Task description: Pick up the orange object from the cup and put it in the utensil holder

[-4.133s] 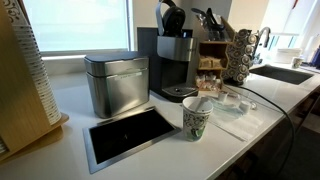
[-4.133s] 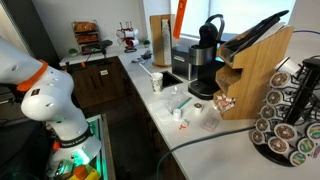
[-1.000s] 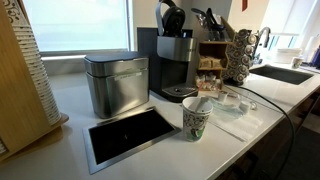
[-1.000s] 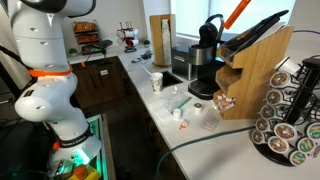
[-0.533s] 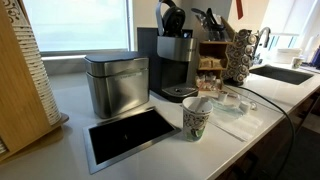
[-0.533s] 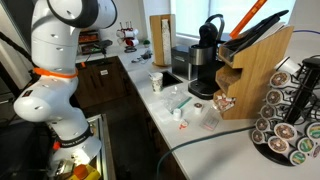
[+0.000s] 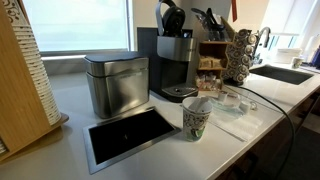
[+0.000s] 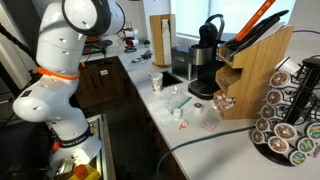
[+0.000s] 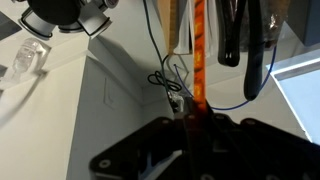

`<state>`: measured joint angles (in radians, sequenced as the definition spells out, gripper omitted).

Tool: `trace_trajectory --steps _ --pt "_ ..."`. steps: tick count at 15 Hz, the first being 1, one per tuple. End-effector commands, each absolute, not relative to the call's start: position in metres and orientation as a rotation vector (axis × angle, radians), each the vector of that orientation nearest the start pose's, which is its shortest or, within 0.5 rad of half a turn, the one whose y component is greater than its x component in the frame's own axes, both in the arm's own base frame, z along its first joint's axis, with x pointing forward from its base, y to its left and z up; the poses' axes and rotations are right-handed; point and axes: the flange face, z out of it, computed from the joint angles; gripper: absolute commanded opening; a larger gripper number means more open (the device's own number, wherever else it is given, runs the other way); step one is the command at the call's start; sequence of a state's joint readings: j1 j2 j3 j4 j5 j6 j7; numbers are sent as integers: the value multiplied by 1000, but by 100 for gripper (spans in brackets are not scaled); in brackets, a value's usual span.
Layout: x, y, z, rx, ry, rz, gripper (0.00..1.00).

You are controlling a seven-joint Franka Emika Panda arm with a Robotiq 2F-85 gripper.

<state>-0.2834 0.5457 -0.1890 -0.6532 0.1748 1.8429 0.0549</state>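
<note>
The orange object already slants in among the black handles, so my gripper needs to move down toward the brown wooden utensil holder's top (image 8: 240,50) and let go of the object.
In the wrist view my gripper (image 9: 190,128) is shut on the orange object (image 9: 199,55), a long thin stick that points away from the jaws. Black utensil handles (image 9: 245,45) hang right beside it. In an exterior view the orange object (image 8: 260,14) slants over the top of the brown wooden utensil holder (image 8: 256,78), among its black handles. It also shows as a short strip at the top edge (image 7: 233,8), above the utensil holder (image 7: 212,48). The paper cup (image 7: 196,119) (image 8: 156,81) stands on the counter, with pale sticks in it. The gripper itself is out of frame in both exterior views.
A black coffee machine (image 7: 173,62) (image 8: 206,62) stands beside the holder. A speckled pod carousel (image 7: 240,55) (image 8: 290,115) is on its other side. A metal box (image 7: 116,84), a dark inset hatch (image 7: 130,133), clear plastic bags (image 7: 232,100) and a sink (image 7: 285,73) are on the counter.
The orange object has moved across and down toward the utensil holder's black handles. The robot arm has moved in the exterior view. The cup has not moved.
</note>
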Motion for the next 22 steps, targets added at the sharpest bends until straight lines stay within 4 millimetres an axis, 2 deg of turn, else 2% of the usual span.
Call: trace_trajectory --steps 1,8,15,18,19,20,22 --pt "649 -250 748 -2938 685 -1022 2" --pt "666 -242 751 -2867 685 -1190 2" --pt "691 -238 707 -2910 676 -1072 2" --pt "695 -235 696 -2922 691 -1018 2" --pt "697 -234 693 -2927 701 -1009 32" --pt "697 -234 691 -2930 711 -995 33" --pt "697 -233 690 -2931 733 -980 47"
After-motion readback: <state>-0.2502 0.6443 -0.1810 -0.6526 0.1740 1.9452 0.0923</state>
